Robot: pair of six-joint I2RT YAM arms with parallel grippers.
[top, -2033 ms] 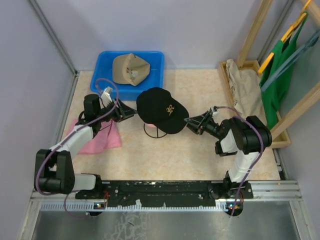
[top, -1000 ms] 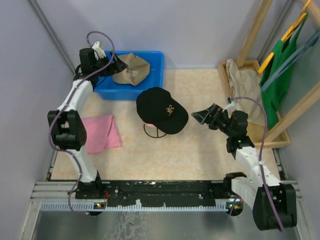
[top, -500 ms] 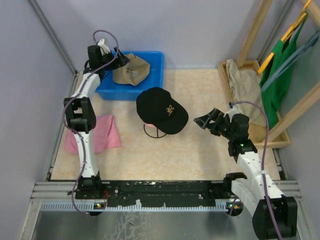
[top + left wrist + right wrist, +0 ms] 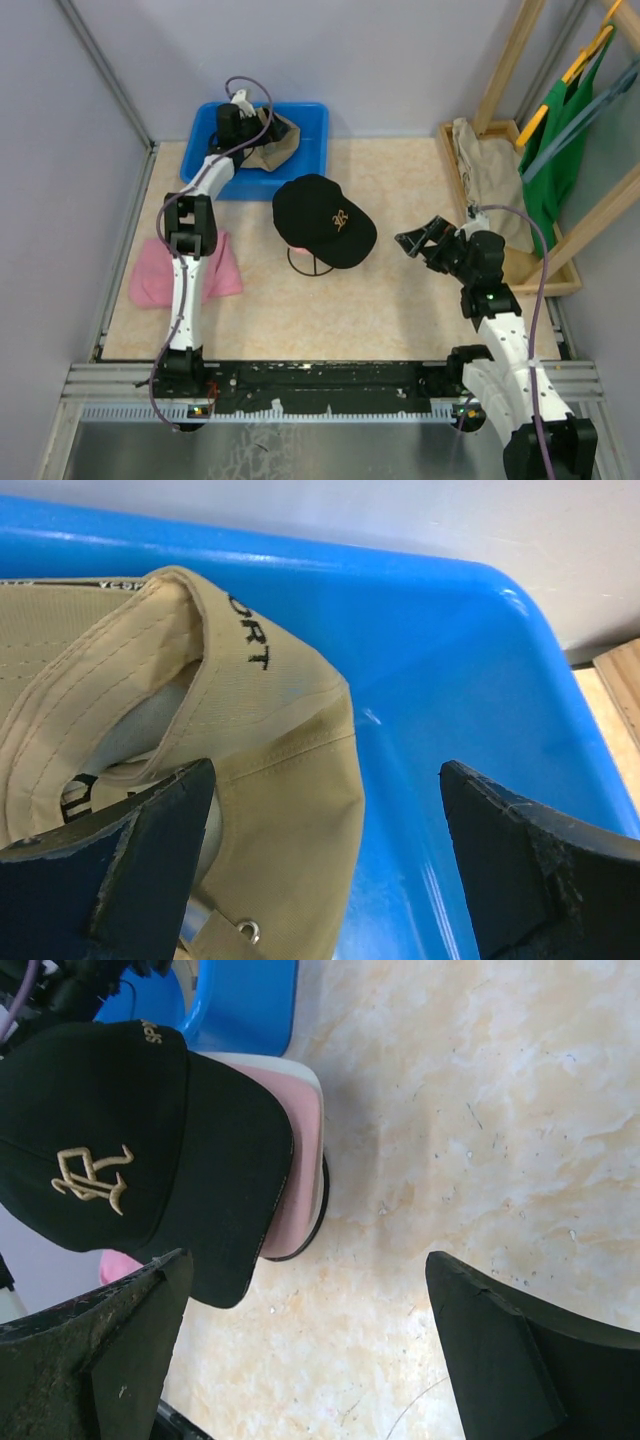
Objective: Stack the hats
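My left gripper has one finger over bare bin, so next it will go down toward the left in its wrist view, where the tan hat's lettered fold (image 4: pixel 245 655) lies below it.
A tan hat (image 4: pixel 282 142) lies upside down in the blue bin (image 4: pixel 305 125). My left gripper (image 4: pixel 262 128) hangs open right over it. In the left wrist view the tan hat (image 4: pixel 250 720) fills the left half, with one finger above its edge and the other above the bin's floor (image 4: pixel 450 690); my left gripper (image 4: pixel 325 772) holds nothing. A black hat (image 4: pixel 322 220) with a gold logo tops a stack on a wire stand. In the right wrist view, pink (image 4: pixel 297 1160) and white (image 4: pixel 318 1090) brims show under the black hat (image 4: pixel 120 1140). My right gripper (image 4: pixel 412 238) (image 4: pixel 308 1257) stands open to the right of the stack, apart from it.
A flat pink cloth (image 4: pixel 190 268) lies at the left by the left arm. A wooden rack (image 4: pixel 500 80) with a beige garment (image 4: pixel 485 170) and green clothes (image 4: pixel 560 130) stands along the right edge. Grey walls close the back and left.
My left arm has swung from the stack's left side to over the tan hat, its jaws opening wide. My right gripper has drawn back a little from the stack, opening fully.
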